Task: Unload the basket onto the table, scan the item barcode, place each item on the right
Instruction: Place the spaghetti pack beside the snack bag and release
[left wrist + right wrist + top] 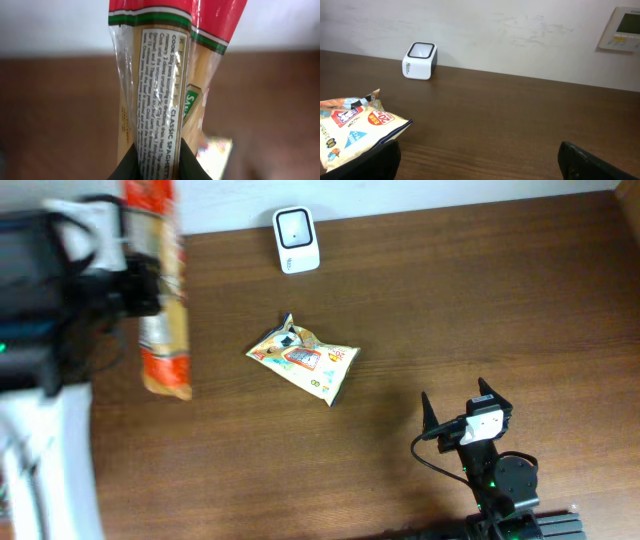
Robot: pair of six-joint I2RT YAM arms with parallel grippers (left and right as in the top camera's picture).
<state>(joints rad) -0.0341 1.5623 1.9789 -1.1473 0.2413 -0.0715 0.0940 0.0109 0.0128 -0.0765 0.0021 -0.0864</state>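
My left gripper will next move down toward the snack bag and let go of the spaghetti packet [163, 290] on the tabletop beside the bag. The bare wood there leaves the long packet room.
My left gripper [135, 288] is shut on a long spaghetti packet [163, 290], red at the ends and clear in the middle, held above the table's left side. In the left wrist view the packet [160, 85] runs up between the two black fingers [192, 165], its white label with printed text facing the camera. No barcode shows. The white barcode scanner [296, 240] stands at the table's back edge, also in the right wrist view [419, 60]. My right gripper [455, 405] rests open at the front right, nothing between its fingers [580, 162].
A yellow and white snack bag [305, 360] lies flat mid-table, its corner reaching the right wrist view [355, 127]. A wall panel [622, 30] hangs at the far right. Brown wooden table [480, 310] spreads between scanner and right arm.
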